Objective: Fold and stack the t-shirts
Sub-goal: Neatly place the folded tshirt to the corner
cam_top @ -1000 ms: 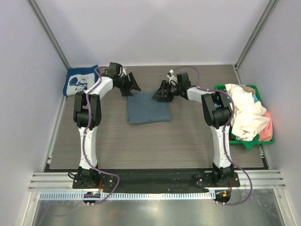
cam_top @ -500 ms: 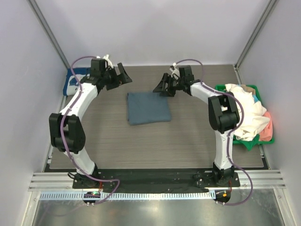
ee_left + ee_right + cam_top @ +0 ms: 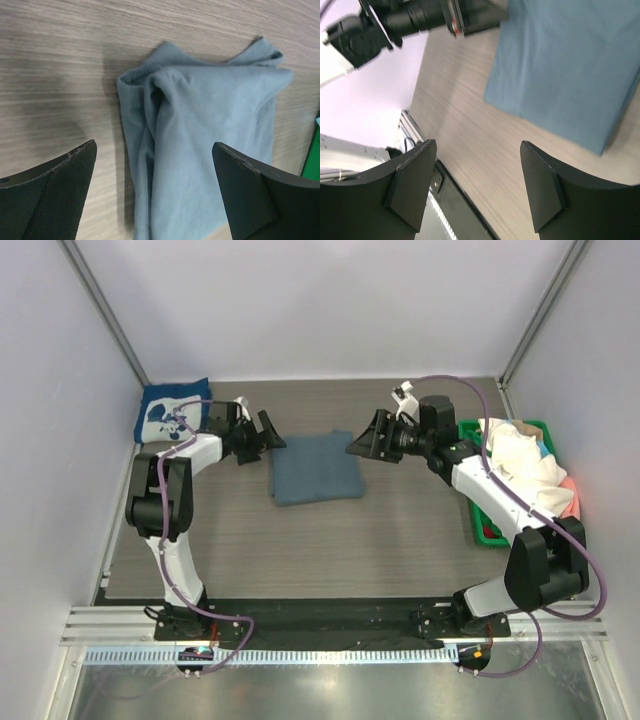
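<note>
Next, my left gripper moves down and to the right in the top view onto the slate-blue t-shirt's bunched edge (image 3: 279, 451) (image 3: 153, 118), which lies below its open fingers there.
A folded slate-blue t-shirt (image 3: 315, 468) lies mid-table; it also shows in the left wrist view (image 3: 205, 145) and in the right wrist view (image 3: 570, 65). A folded navy t-shirt with a white print (image 3: 170, 412) lies at the far left. A pile of white, cream and pink t-shirts (image 3: 525, 480) fills the green basket (image 3: 487, 532). My left gripper (image 3: 268, 433) is open and empty at the blue shirt's far left corner (image 3: 155, 195). My right gripper (image 3: 362, 440) is open and empty by its far right corner (image 3: 477, 187).
The table's back wall and metal side posts bound the workspace. The basket stands against the right edge. A black strip and metal rail (image 3: 330, 620) run along the near edge by the arm bases.
Both arms swung: the left gripper shifted slightly at the blue shirt's left corner, the right arm's elbow swung out right and its gripper drew slightly nearer. Both stayed open.
</note>
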Motion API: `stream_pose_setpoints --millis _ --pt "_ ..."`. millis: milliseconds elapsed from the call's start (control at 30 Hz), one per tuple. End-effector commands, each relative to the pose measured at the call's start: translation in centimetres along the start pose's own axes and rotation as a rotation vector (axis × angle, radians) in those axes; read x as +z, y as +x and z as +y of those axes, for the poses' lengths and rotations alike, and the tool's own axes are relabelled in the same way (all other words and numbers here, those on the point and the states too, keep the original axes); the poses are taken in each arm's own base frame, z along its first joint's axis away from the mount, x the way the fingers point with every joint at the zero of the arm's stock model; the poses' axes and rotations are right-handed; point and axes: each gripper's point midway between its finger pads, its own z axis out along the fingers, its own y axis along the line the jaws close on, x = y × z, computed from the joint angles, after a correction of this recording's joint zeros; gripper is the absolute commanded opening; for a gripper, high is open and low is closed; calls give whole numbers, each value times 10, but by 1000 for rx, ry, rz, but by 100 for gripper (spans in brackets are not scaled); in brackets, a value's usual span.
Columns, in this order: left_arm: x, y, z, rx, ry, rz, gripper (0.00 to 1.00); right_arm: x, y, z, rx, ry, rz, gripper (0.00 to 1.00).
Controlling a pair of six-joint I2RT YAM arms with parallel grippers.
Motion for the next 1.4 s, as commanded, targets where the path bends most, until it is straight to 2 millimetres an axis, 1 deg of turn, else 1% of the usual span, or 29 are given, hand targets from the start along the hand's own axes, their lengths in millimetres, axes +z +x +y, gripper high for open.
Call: stream_pose_setpoints --millis 0,33,100,167,200,267,300,400,433,500,533,600,633,667,700,733,800,833,933,967,1033,1067,1100,1167,1200,1233,1300,1333,1367 --pt "9 -19 -9 -5 52 -65 97 -18 14 10 -28 -8 13 74" --pt "18 -14 -4 -16 49 -49 96 -21 15 13 -30 -11 11 74" --pt "26 -8 -3 -36 47 -35 95 -25 16 17 -37 -19 8 75" --pt "39 4 2 -52 45 -2 92 -26 18 21 -46 -26 9 75" --pt "44 7 -2 -53 49 7 91 -26 18 21 -43 -27 11 75" --pt "52 12 0 -59 47 29 88 -24 21 21 -41 -33 23 75" --pt "54 8 -3 -72 38 27 88 -24 21 21 -41 -33 26 75" --pt "62 23 0 -100 45 82 76 -26 21 21 -51 -31 18 75" --pt "63 23 -1 -100 48 87 67 -26 21 20 -57 -28 17 75" --pt "63 23 -2 -97 52 88 58 -25 25 16 -54 -19 25 75" --pt "63 24 -3 -95 55 90 40 -24 27 15 -50 -19 30 75" --pt "62 22 -5 -91 67 94 21 -24 29 14 -47 -20 35 75" --pt "61 24 -5 -81 65 107 1 -25 28 14 -50 -20 32 75" --pt "60 16 -9 -63 68 98 0 -25 28 15 -52 -21 30 75" --pt "55 17 -10 -55 52 122 0 -26 27 17 -55 -23 27 75" --pt "51 12 -12 -37 42 117 0 -27 27 17 -54 -26 28 75" --pt "35 -15 -25 45 37 70 0 -29 28 21 -56 -35 26 75" --pt "27 -17 -21 55 -1 78 0 -30 26 23 -60 -40 21 75" --pt "-1 -47 -22 121 -31 58 0 -33 27 26 -67 -46 14 75" --pt "-10 -57 -13 148 -62 47 0 -33 28 26 -65 -46 14 75" --pt "-28 -74 -12 172 -88 40 0 -34 27 27 -70 -51 9 75" --pt "-35 -84 -3 172 -115 28 0 -34 28 28 -68 -54 10 75" --pt "-46 -94 -4 196 -127 20 0 -34 28 28 -67 -55 9 75" --pt "-60 -109 7 192 -160 -4 0 -34 30 30 -66 -60 11 75" --pt "-67 -112 11 196 -175 1 0 -34 30 32 -70 -67 8 75" --pt "-77 -126 11 204 -183 -34 0 -33 32 34 -70 -72 13 75" --pt "-84 -133 12 222 -208 -42 0 -31 35 35 -71 -81 19 75" --pt "-99 -152 23 226 -235 -88 0 -31 37 37 -71 -85 23 75" --pt "-103 -158 26 234 -254 -100 0 -28 40 37 -68 -87 35 75"
